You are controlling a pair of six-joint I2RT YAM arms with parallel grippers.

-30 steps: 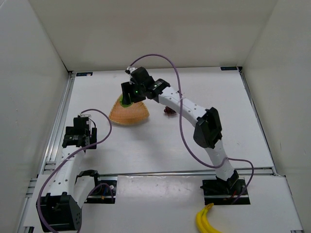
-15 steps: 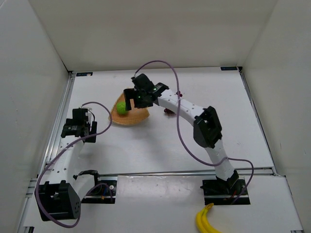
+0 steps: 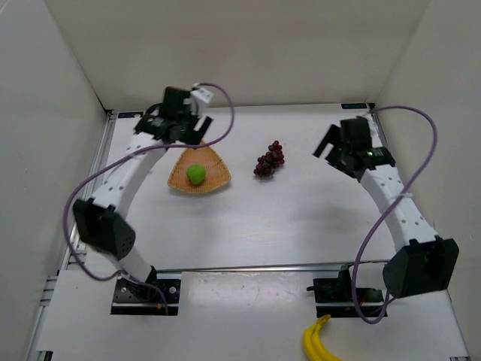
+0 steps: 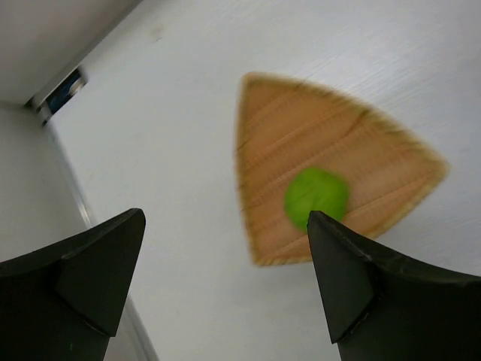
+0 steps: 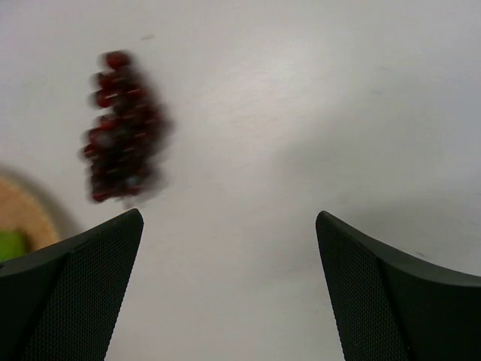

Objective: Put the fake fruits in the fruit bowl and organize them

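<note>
My left gripper should swing across to its right in the top view and down onto the grapes' near end (image 3: 263,170), as they lie below it, still outside the bowl (image 3: 214,177).
The green apple (image 3: 195,174) lies inside the tan woven fruit bowl (image 3: 214,177) at the back left of the table. In the left wrist view the apple (image 4: 316,197) rests near the bowl's (image 4: 301,135) lower edge. My left gripper (image 3: 183,134) hovers open behind the bowl; in its own view the left gripper (image 4: 225,218) holds nothing. The dark red grapes (image 3: 269,159) lie on the table right of the bowl. My right gripper (image 3: 328,147) is open and empty to the right of the grapes (image 5: 124,128), its own view showing the right gripper (image 5: 228,216) over bare table.
White walls close in the table at the back and both sides. A metal rail (image 3: 90,195) runs along the left edge. Yellow bananas (image 3: 319,342) lie off the table by the right arm's base.
The right gripper opened, left the apple in the bowl and swung away to the right. The left arm rose from the near left to behind the bowl.
</note>
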